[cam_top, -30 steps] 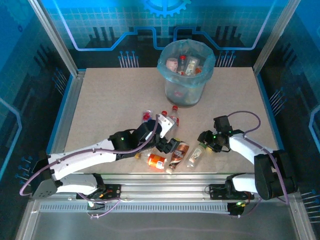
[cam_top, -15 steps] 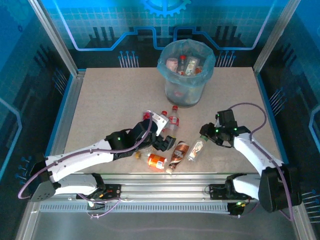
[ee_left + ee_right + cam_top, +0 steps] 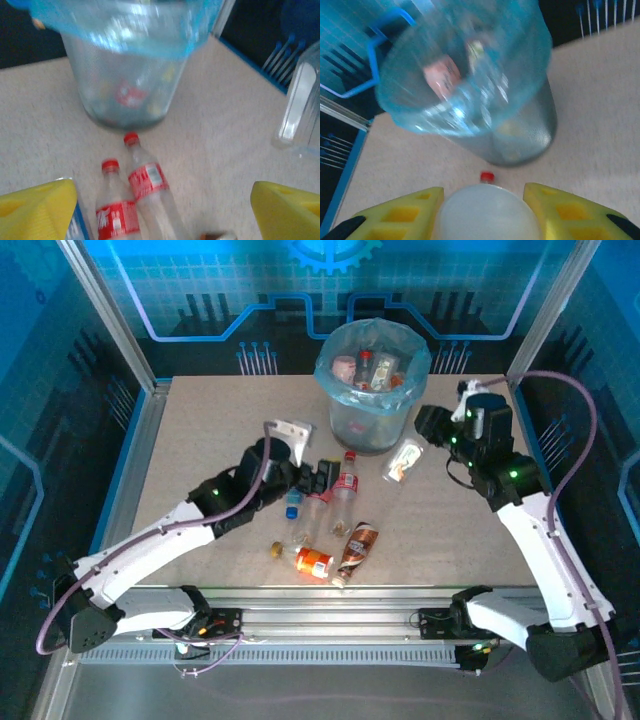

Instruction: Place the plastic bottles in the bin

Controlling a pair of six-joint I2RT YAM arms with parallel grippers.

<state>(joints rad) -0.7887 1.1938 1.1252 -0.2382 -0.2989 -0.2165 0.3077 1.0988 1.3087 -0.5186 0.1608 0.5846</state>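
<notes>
The bin's opening (image 3: 374, 365) is farther outward than my closed fingers, so I will lift my right gripper and carry the clear bottle (image 3: 403, 464) outward over it to let go.
The bin (image 3: 372, 380), a grey bucket with a blue bag, stands at the back and holds several plastic bottles. My right gripper (image 3: 422, 438) hangs just right of the bin, shut on a clear bottle (image 3: 403, 464). In the right wrist view the bottle's round base (image 3: 487, 212) sits between the yellow fingers (image 3: 395, 217), with the bin (image 3: 470, 85) ahead. My left gripper (image 3: 316, 480) is open above two red-labelled bottles (image 3: 116, 210) (image 3: 147, 180). An orange bottle (image 3: 312, 560) and a brown one (image 3: 358, 545) lie near the front.
A blue-capped bottle (image 3: 292, 510) lies beside my left gripper. The table (image 3: 210, 440) has bare room at the left and at the right front. Metal frame posts (image 3: 100, 310) and blue walls edge it.
My right gripper closed on the clear bottle near the front of the table and carried it up and back to beside the bin. My left arm rose and reached out over the red-labelled bottles.
</notes>
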